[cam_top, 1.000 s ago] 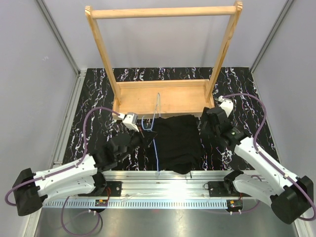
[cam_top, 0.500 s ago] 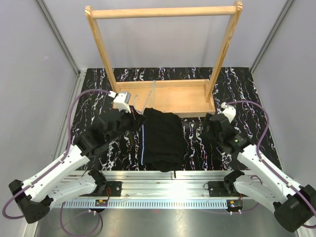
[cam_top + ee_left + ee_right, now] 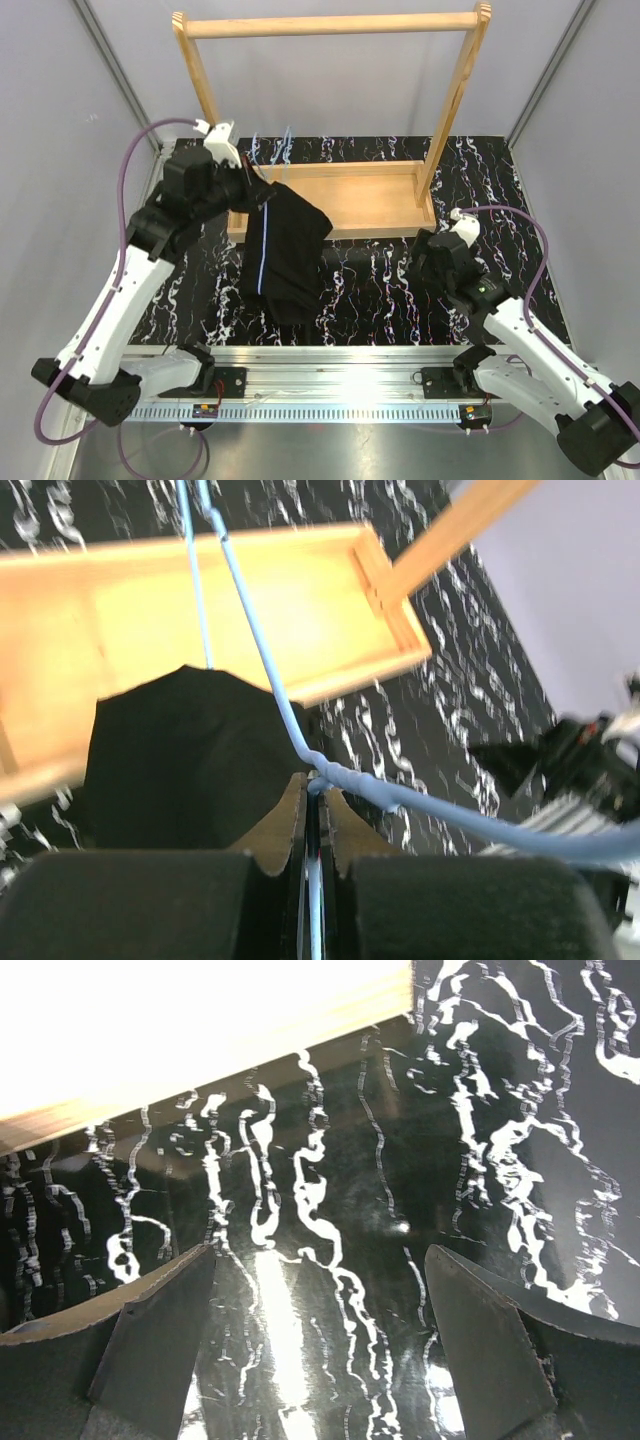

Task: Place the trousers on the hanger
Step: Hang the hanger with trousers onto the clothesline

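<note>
My left gripper has the hanger just below its hook and will take it up and outward onto the top bar's end (image 3: 208, 29), toward the left in the top view, because the bar is bare.
The black trousers (image 3: 290, 250) hang draped over the light-blue wire hanger (image 3: 262, 255), lifted off the table in front of the rack's left post. My left gripper (image 3: 252, 190) is shut on the hanger at its twisted neck. In the left wrist view the wire (image 3: 270, 680) runs out from between the shut left gripper (image 3: 318, 785), with the trousers (image 3: 190, 760) below it. My right gripper (image 3: 428, 255) stands open and low over the table, right of the trousers and apart from them. In its wrist view the right gripper (image 3: 318, 1255) holds nothing, only marbled tabletop.
The big wooden rack stands at the back, its top bar (image 3: 330, 22) high and its base tray (image 3: 370, 195) on the table. The tray (image 3: 250, 590) lies right behind the hanging trousers. The black marbled table (image 3: 390, 290) is walled in by grey panels.
My left arm has raised the hanger with the trousers off the table, up and to the left toward the rack's left post. The right gripper has barely moved, still open.
</note>
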### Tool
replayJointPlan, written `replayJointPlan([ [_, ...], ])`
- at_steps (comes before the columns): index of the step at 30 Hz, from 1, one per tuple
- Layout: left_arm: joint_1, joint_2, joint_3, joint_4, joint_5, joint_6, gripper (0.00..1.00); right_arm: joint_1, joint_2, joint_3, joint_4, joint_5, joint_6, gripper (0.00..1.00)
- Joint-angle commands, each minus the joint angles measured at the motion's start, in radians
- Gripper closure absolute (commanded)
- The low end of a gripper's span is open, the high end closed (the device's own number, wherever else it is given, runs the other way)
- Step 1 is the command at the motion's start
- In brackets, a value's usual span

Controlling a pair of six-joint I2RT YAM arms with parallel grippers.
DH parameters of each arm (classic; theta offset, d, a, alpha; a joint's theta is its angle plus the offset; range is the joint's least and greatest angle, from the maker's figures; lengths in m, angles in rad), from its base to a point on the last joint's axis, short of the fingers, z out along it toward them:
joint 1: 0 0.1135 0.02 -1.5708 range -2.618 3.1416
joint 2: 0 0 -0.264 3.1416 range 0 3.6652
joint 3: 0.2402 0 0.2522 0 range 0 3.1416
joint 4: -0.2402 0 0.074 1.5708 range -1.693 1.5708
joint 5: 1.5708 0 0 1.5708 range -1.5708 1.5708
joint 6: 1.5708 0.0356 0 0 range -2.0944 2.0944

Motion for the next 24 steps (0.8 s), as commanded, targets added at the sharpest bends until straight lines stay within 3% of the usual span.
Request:
replayJointPlan([
  [1, 0.054, 0.072, 0.185, 0.002, 0.121, 0.053, 1.0, -0.006, -0.009, -0.002, 0.065, -0.025, -0.013, 0.07],
  [11, 0.141, 0.264, 0.621, -0.049, 0.07, 0.085, 1.0, -0.008, 0.169, -0.007, 0.231, -0.138, -0.034, 0.08],
  [24, 0.324, 0.543, 0.988, 0.02, 0.236, -0.082, 1.0, -0.006, 0.27, 0.027, 0.326, -0.209, -0.086, 0.09],
])
